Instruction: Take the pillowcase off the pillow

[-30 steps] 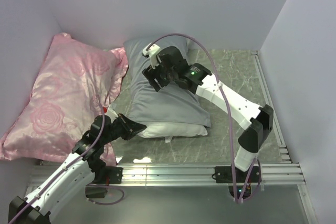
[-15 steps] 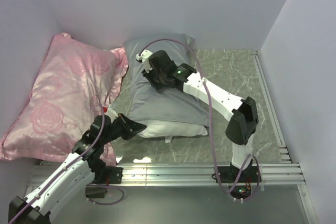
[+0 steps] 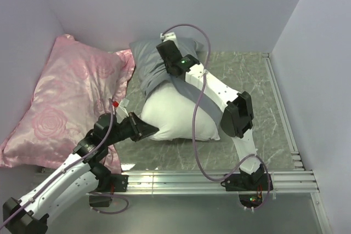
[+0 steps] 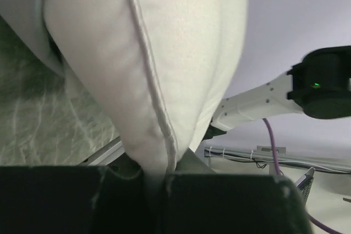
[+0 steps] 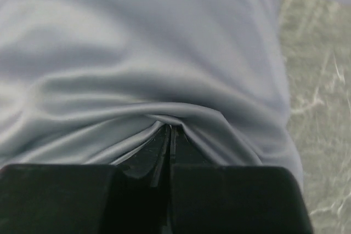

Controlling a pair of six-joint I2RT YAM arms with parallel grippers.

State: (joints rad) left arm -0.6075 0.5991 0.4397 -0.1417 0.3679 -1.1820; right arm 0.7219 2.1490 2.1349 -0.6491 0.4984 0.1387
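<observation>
The pillowcase [image 3: 148,64] is still around the far end of the white pillow. My left gripper needs to pull outward over the tabletop strip [image 3: 133,91] beside the pillow next and release the seamed corner.
The white pillow [image 3: 178,116] lies mid-table, most of it bare. The grey-blue pillowcase [image 3: 148,64] is bunched over its far end by the back wall. My right gripper [image 3: 165,53] sits on that bunched cloth. In the right wrist view it [image 5: 170,131] is shut on a raised fold of the pillowcase [image 5: 137,53]. My left gripper [image 3: 150,132] is at the pillow's near left corner. In the left wrist view it [image 4: 160,178] is shut on the seamed corner of the pillow [image 4: 164,53], which rises above the jaws.
A pink rose-patterned pillow [image 3: 66,102] lies against the left wall, close beside my left arm. Walls close in the back, left and right. The marble tabletop [image 3: 247,80] shows to the right of the pillow. A metal rail [image 3: 181,179] runs along the near edge.
My right gripper shut on the pillowcase and pulled it toward the back wall, baring much more of the white pillow. My left gripper kept its grip and barely moved.
</observation>
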